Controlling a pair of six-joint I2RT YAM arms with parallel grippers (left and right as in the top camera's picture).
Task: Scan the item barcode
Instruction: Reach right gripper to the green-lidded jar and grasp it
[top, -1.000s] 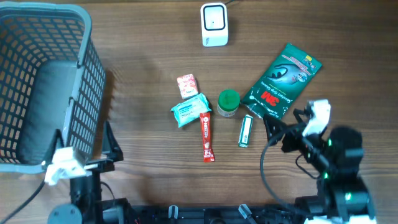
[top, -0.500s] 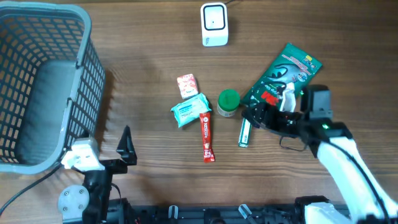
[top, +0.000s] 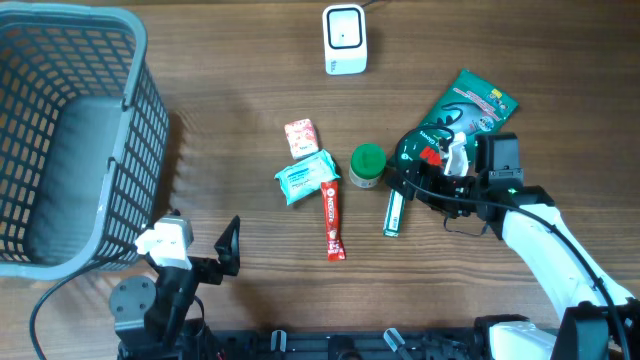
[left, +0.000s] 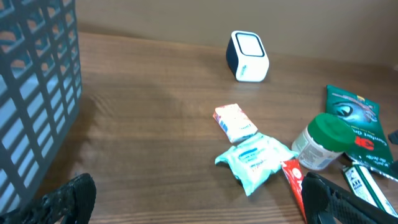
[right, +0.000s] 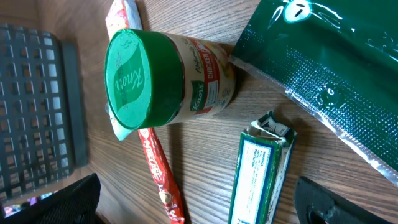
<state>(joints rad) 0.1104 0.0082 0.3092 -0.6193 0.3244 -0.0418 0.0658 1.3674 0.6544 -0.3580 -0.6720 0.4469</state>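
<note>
The green-lidded jar (top: 367, 165) (right: 161, 74) stands to the left of my right gripper in the overhead view, so my right gripper will next turn, shift over the jar and lower around the jar's body.
A white barcode scanner (top: 345, 38) stands at the back of the table. Below it lie a small pink packet (top: 300, 136), a teal wipes pack (top: 305, 178), a red stick sachet (top: 333, 218), a green-lidded jar (top: 367, 165), a slim green-and-white box (top: 396, 211) and a dark green pouch (top: 455, 125). My right gripper (top: 405, 182) hovers open over the jar (right: 161, 74) and the slim box (right: 258, 174), gripping nothing. Near the front edge my left gripper (top: 225, 262) stands open and empty, its camera facing the items (left: 255, 158).
A tall grey mesh basket (top: 70, 130) fills the left side; its wall (left: 31, 93) shows close on the left of the left wrist view. The right arm lies across the lower edge of the green pouch.
The right arm has swung in from the lower right, over the pouch's edge toward the jar and slim box. The left gripper has moved right, away from the basket's front. Both stayed open.
</note>
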